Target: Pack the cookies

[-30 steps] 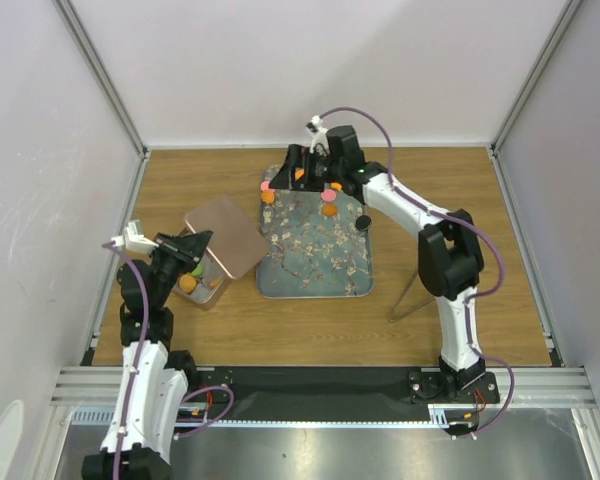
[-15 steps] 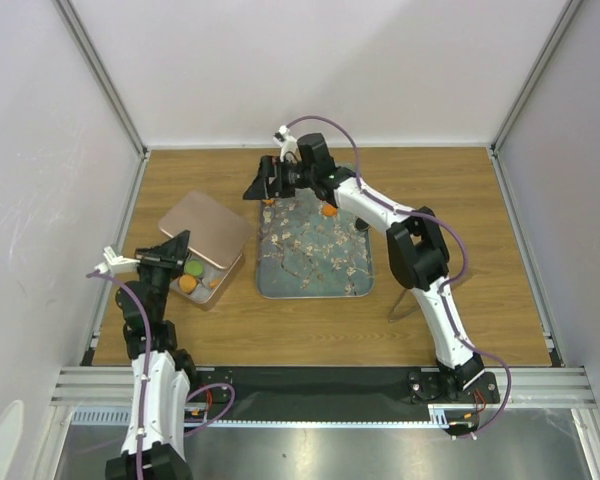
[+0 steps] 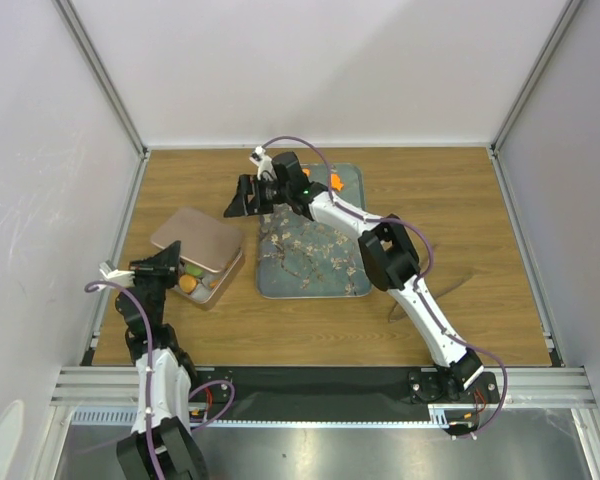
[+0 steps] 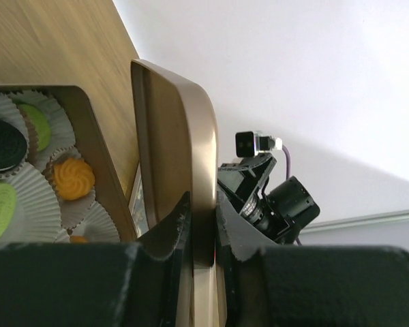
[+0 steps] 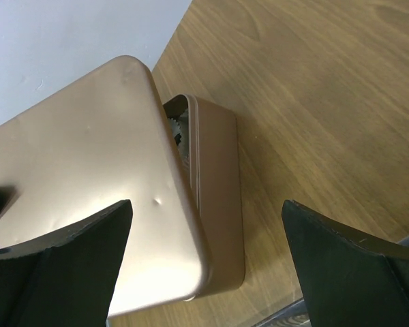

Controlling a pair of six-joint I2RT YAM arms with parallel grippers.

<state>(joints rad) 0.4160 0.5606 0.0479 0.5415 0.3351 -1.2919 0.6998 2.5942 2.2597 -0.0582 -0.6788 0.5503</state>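
The tin is below the robot's left gripper, so the left gripper needs to lower the tilted lid onto the open tin next and let go of the lid's pinched rim.
My left gripper is shut on the near edge of the brownish-pink lid, its fingers pinching the rim. The lid hangs tilted over the square tin, covering most of it. Cookies sit in paper cups in the tin: an orange one, green ones and a black one. My right gripper is open with nothing in it, just beyond the lid's far edge. In the right wrist view its fingers straddle the lid and the tin. Several orange cookies lie on the tray.
The blue-grey floral tray lies right of the tin, and my right arm stretches across its far end. Bare wooden table surrounds both. White walls with metal posts close off the left, back and right.
My right arm has swung left from the tray's far end to the tin, still open. My left gripper has carried the lid left and lower, over the tin.
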